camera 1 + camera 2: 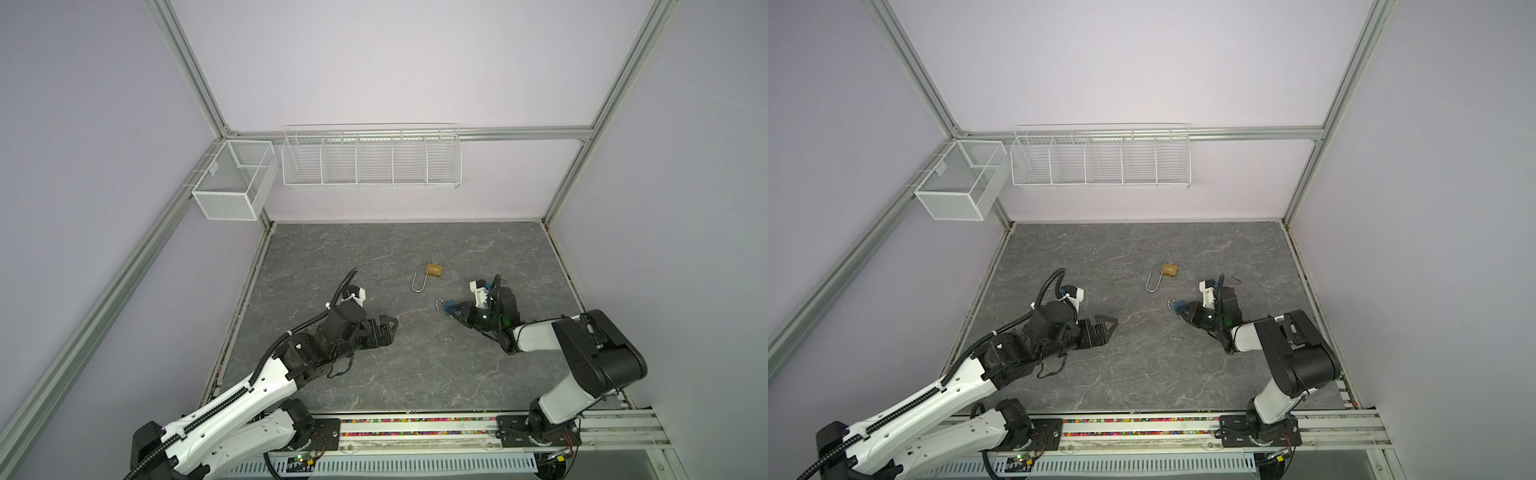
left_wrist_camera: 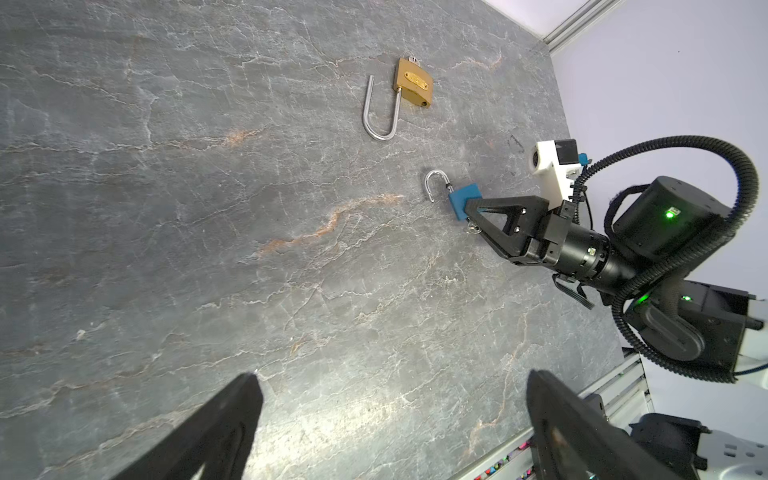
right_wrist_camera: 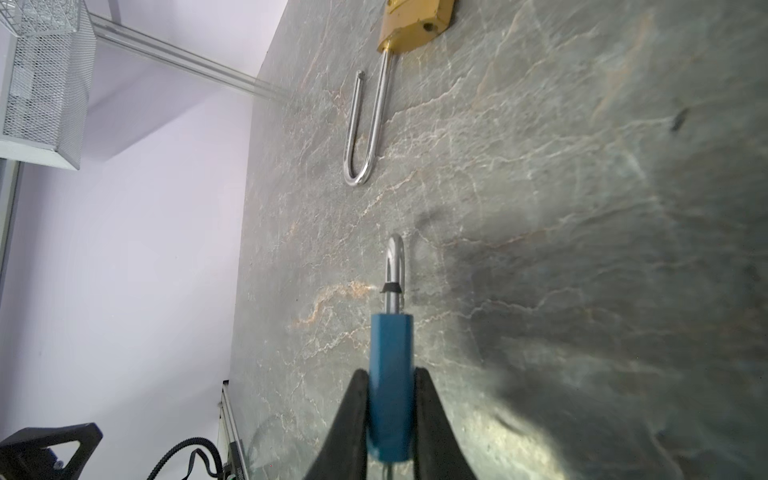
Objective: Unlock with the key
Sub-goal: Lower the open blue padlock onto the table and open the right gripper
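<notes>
The silver shackle point(image 2: 434, 183) is swung open, so I will lower my right gripper to the bare grey tabletop just below and let go of the blue padlock there.
My right gripper point(image 1: 451, 309) point(image 3: 390, 399) is shut on the body of a small blue padlock point(image 1: 446, 307) point(image 2: 463, 199) point(image 3: 390, 353), held low over the grey table. Its silver shackle point(image 2: 434, 183) point(image 3: 394, 257) stands swung open, one end free. A small metal piece point(image 2: 471, 227), likely the key, pokes out under the lock between the fingers, mostly hidden. A brass padlock point(image 1: 434, 269) point(image 1: 1169, 269) point(image 2: 413, 83) lies further back, its long shackle open. My left gripper point(image 1: 388, 328) point(image 1: 1106, 328) point(image 2: 390, 399) hangs open and empty, well left of both locks.
A mesh basket point(image 1: 232, 178) hangs on the left wall and a long wire rack point(image 1: 372, 158) on the back wall above the table. A metal rail point(image 1: 415, 428) runs along the front edge. Walls close the table on the left, back and right.
</notes>
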### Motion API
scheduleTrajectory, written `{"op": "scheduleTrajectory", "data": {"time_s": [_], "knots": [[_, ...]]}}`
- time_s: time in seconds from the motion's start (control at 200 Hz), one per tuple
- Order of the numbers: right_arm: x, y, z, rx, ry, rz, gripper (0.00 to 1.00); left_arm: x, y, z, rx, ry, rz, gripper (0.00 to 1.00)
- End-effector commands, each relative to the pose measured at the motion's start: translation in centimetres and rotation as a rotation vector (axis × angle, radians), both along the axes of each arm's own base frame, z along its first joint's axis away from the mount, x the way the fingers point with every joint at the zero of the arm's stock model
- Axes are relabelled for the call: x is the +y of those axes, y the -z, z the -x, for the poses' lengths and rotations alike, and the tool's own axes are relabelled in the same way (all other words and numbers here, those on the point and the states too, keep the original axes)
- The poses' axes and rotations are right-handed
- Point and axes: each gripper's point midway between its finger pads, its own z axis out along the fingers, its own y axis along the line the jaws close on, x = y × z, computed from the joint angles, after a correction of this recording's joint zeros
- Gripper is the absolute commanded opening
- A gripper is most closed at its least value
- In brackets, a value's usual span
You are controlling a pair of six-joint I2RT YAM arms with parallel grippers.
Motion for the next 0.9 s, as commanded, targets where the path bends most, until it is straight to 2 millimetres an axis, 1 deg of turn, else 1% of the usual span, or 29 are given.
{"op": "scheduleTrajectory", "data": {"time_s": [0.0,0.215,0.4,0.44,0.525,0.58,0.685,0.895], "knots": [[-0.1,0.0,-1.0,-0.030,0.029,-0.010,0.10,-0.3,-0.4,-0.1,-0.008,0.014,0.003,0.99],[-0.3,1.8,-0.8,-0.002,0.044,-0.006,0.10,-0.3,-0.7,-0.1,-0.017,0.013,0.007,1.00],[-0.3,2.2,-0.9,-0.005,0.056,-0.028,0.18,-0.5,-0.5,-0.1,-0.011,0.022,0.005,1.00],[-0.4,2.3,-0.8,-0.002,0.059,-0.025,0.23,-0.6,-0.5,-0.2,-0.012,0.022,0.010,0.99],[-0.6,2.5,-0.6,0.000,0.067,-0.015,0.31,-0.6,-0.5,-0.1,-0.010,0.025,0.013,1.00],[-0.8,2.6,-0.4,0.004,0.071,-0.006,0.38,-0.7,-0.5,-0.1,-0.009,0.027,0.013,1.00],[-1.0,2.4,-0.2,-0.002,0.071,0.009,0.50,-0.6,-0.6,0.0,-0.011,0.029,0.014,1.00],[-1.6,1.8,0.1,-0.003,0.070,0.069,0.62,-0.7,-0.5,-0.1,-0.012,0.030,0.009,0.99]]}}
